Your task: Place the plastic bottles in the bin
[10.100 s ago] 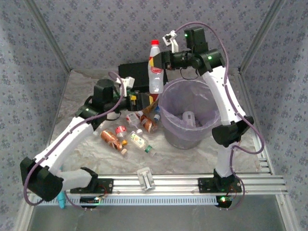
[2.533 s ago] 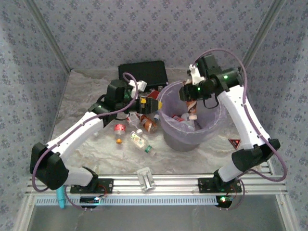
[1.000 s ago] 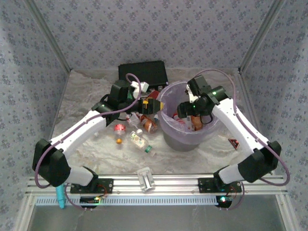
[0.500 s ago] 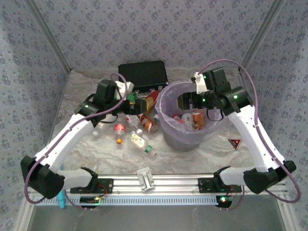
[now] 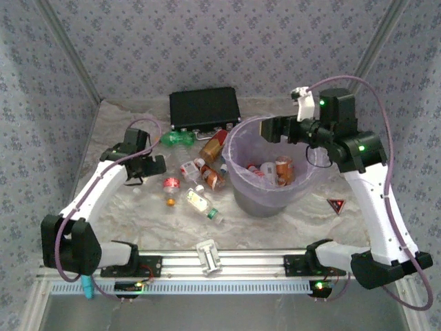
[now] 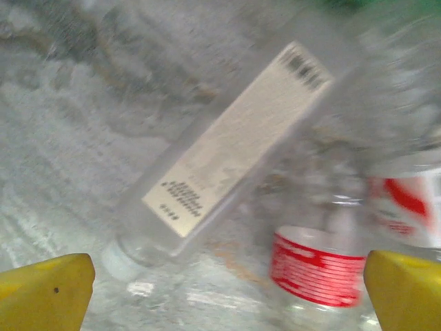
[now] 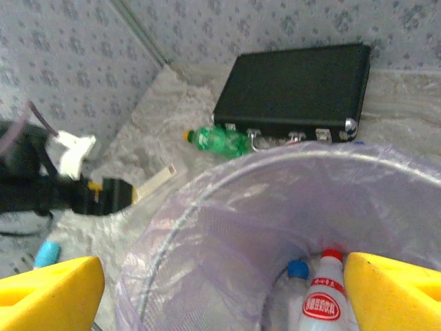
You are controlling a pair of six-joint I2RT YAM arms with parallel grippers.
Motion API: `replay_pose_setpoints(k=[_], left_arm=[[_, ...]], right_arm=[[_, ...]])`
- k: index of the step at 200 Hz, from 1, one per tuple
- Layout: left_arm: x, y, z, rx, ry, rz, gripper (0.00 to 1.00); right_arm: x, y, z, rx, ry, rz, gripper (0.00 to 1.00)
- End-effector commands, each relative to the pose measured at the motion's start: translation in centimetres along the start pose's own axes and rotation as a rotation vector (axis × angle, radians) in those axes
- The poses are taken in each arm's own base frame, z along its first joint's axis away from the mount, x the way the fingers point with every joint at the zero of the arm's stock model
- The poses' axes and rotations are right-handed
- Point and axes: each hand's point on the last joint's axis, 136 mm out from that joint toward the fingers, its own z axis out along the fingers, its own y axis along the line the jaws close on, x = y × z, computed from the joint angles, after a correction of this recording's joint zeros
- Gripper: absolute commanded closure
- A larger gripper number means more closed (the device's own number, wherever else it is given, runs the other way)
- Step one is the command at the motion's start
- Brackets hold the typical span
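My left gripper will come down open next onto the label end nearest the cap of the clear bottle, because that bottle lies on the tabletop outside the bin.
The bin, a grey bucket with a lavender liner, stands right of centre and holds several plastic bottles. More bottles lie left of it: a green one, an amber one and several small ones. My right gripper hangs open over the bin's far rim, above a white red-capped bottle. My left gripper is open and empty, low over the table. Ahead of it lie a clear bottle with a beige label and a red-labelled one.
A flat black case sits at the back, just behind the green bottle. A white clip-like block rests by the front rail. A red triangle mark lies right of the bin. Patterned walls close in three sides.
My left arm has drawn back leftward from the bin's rim. My right gripper has lifted out of the bin and opened wider, leaving a bottle inside.
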Motion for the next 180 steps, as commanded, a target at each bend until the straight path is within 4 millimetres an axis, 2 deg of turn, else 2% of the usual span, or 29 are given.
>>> replay_pose_setpoints(k=[1,37,40,56,93,121,180], left_arm=[[-0.8,1.9,1.3,-0.082,-0.028,-0.02,0.0],[1.1,2.9,4.0,-0.085,0.072,-0.064,0.0],[0.6,2.8,4.2,-0.078,0.051,-0.069,0.0],[0.9,3.0,5.2,-0.066,0.067,-0.08,0.0],[1.1,1.3,7.1,0.009,0.126,-0.023,0.0],[1.4,1.3,8.4,-0.006,0.159,-0.027,0.0],[1.3,1.8,9.0,-0.027,0.137,-0.083,0.25]], right_arm=[[-1.7,1.2,-2.0,-0.052,-0.069,0.007,0.08],[-0.9,0.0,-2.2,-0.009,-0.063,0.027,0.08],[-0.9,-0.1,-2.3,-0.007,-0.063,0.028,0.08],[-0.8,-0.4,-2.5,0.001,-0.069,0.034,0.08],[-0.7,-1.1,-2.4,0.022,-0.072,0.045,0.08],[-0.4,-1.4,-2.1,0.025,-0.065,0.052,0.08],[0.1,-1.9,-1.7,0.034,-0.052,0.058,0.08]])
